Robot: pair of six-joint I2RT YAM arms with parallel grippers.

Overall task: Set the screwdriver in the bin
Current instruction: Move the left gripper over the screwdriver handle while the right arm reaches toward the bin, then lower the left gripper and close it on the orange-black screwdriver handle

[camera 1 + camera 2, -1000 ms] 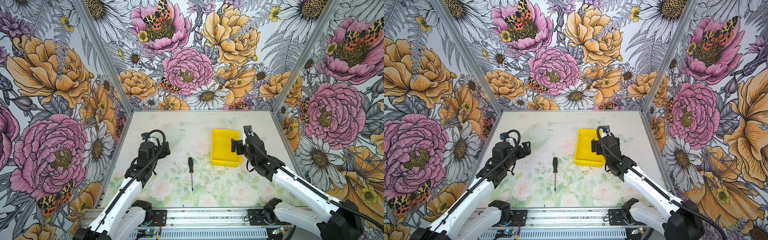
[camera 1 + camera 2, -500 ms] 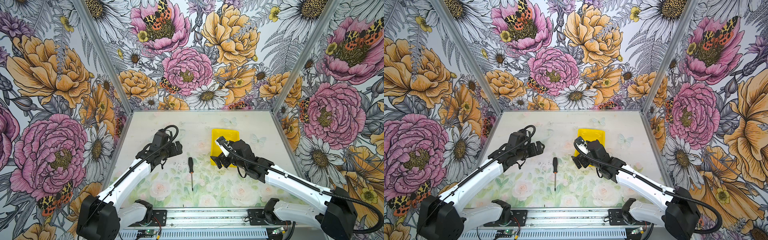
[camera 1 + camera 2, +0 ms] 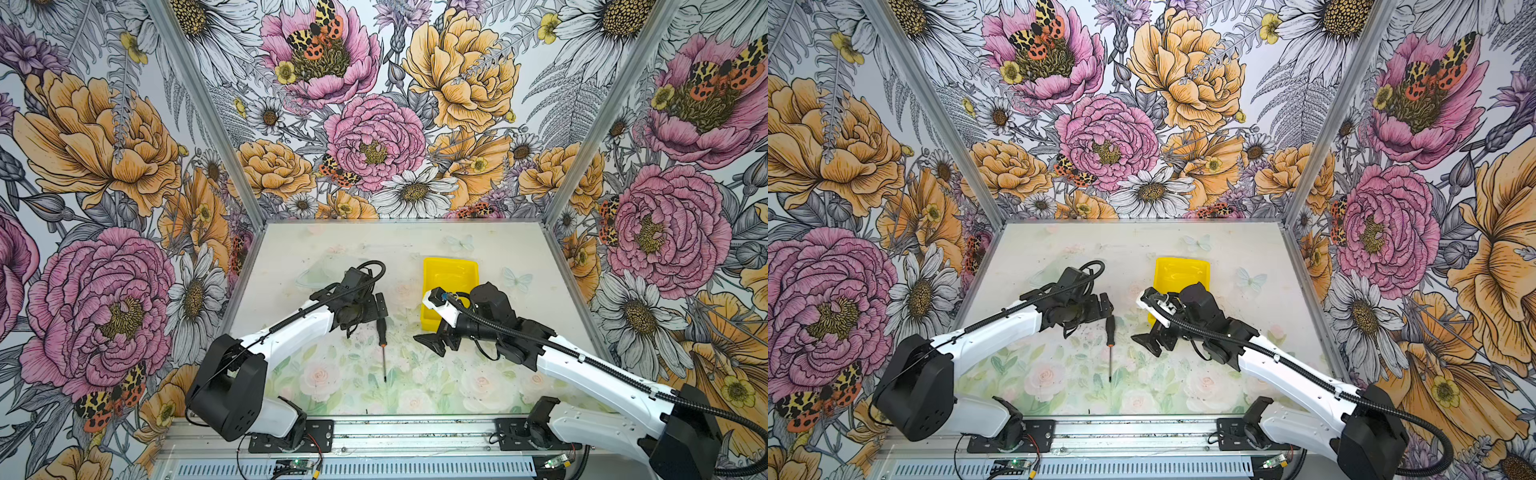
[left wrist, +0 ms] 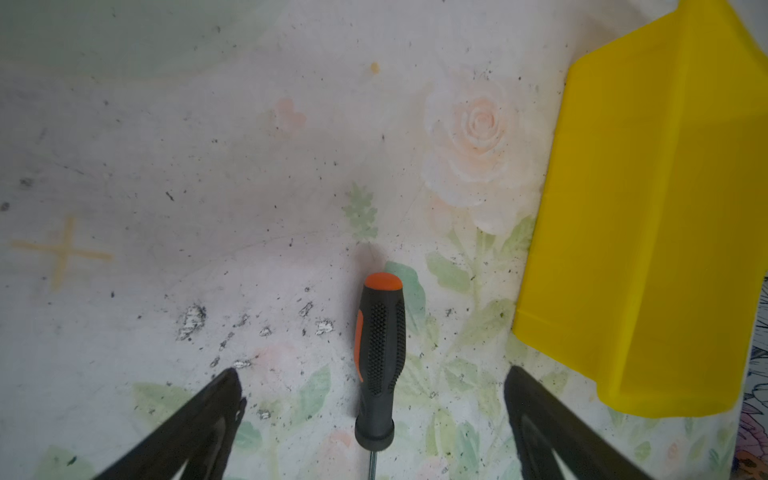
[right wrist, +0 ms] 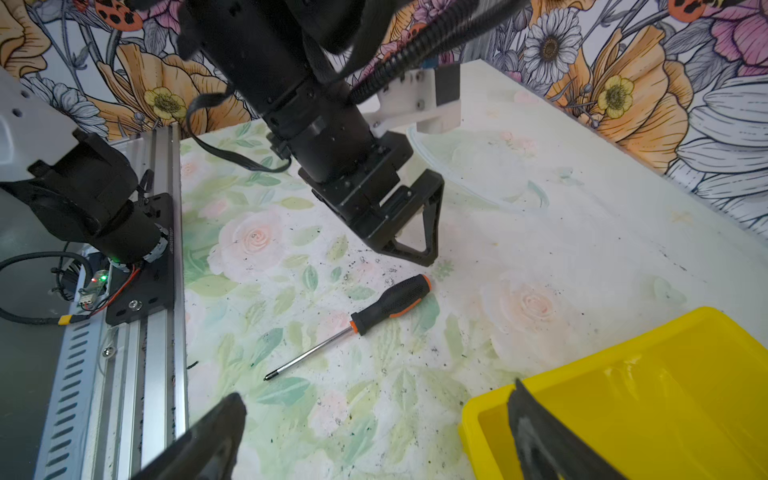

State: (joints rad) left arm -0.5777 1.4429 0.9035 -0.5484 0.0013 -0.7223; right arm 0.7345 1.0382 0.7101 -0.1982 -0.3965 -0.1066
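Next, my left gripper moves down and slightly back onto the screwdriver handle's narrow part by the shaft [image 3: 382, 336] [image 4: 376, 401] and closes. The screwdriver lies below it, between the spread fingers, hence this move.
The screwdriver [image 3: 381, 330] [image 3: 1109, 330] lies flat mid-table, black and orange handle toward the back, thin shaft toward the front. My left gripper [image 3: 377, 305] [image 3: 1103, 306] hangs open just over the handle's end. In the left wrist view, the handle [image 4: 379, 361] lies between the spread fingers of the left gripper [image 4: 374, 374], untouched. The yellow bin [image 3: 449, 272] [image 3: 1179, 270] [image 4: 644, 208] sits to the right, empty where visible. My right gripper [image 3: 432, 343] [image 3: 1148, 343] [image 5: 376, 395] is open at the bin's near left corner [image 5: 665, 395], right of the screwdriver [image 5: 390, 303].
An aluminium rail [image 3: 415, 432] with both arm bases runs along the table's front edge. Floral walls close the left, back and right sides. My right forearm [image 3: 498, 328] covers the bin's front part. A faint orange cross [image 4: 62, 249] marks the tabletop.
Both arms have reached in toward the middle. The left gripper moved right, over the screwdriver's handle. The right gripper swung from beside the bin to its near left corner. The screwdriver has not moved.
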